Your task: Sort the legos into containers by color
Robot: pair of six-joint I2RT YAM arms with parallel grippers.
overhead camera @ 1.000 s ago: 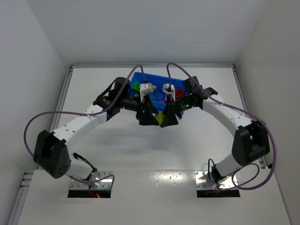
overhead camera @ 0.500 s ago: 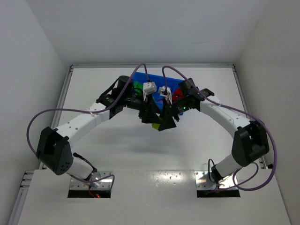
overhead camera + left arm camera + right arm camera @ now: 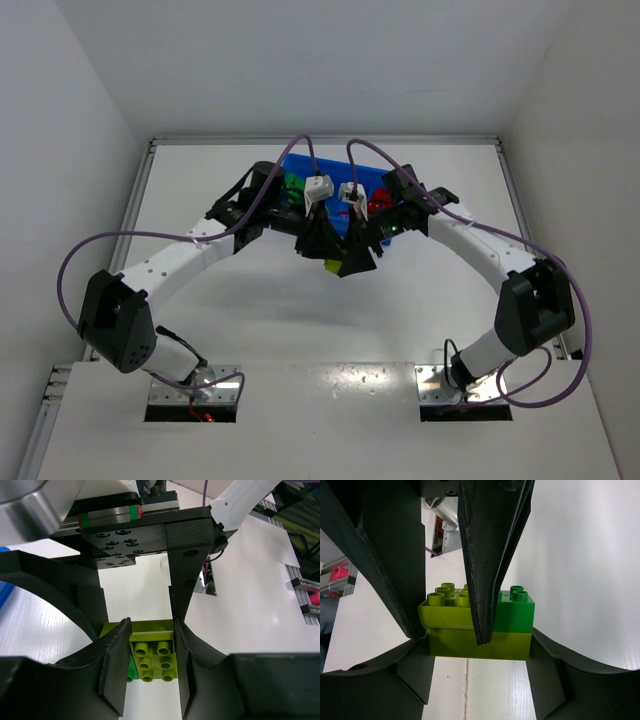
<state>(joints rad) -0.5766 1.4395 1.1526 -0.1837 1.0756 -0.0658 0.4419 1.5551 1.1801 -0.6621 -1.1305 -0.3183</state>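
Next, the left gripper pulls off the long brick [image 3: 477, 645], then swings outward, tilting down over the blue tray beside the green legos [image 3: 293, 185], as its brick is yellow-green.
A lego cluster [image 3: 332, 266] hangs just in front of the blue tray of containers [image 3: 368, 177], between both grippers. It is a long yellow-green brick [image 3: 477, 645] with a yellow-green brick [image 3: 152, 655] and a green brick [image 3: 515, 612] stacked on top. My left gripper [image 3: 150, 672] is shut on the upper yellow-green brick, one finger on each side. My right gripper [image 3: 477, 655] is shut on the two ends of the long bottom brick. Green legos [image 3: 293, 185] and red legos [image 3: 380, 200] lie in the tray, partly hidden by the arms.
White walls close in the table on the left, right and back. A metal rail [image 3: 150, 180] runs along the table's left edge and another [image 3: 512, 190] along the right. Purple cables [image 3: 90, 250] loop off both arms. The arm bases [image 3: 195, 390] sit at the near edge.
My left gripper has shut on the upper yellow-green brick. My left gripper shifted slightly right, and my right gripper and the cluster shifted slightly left and away from the tray, then all held still.
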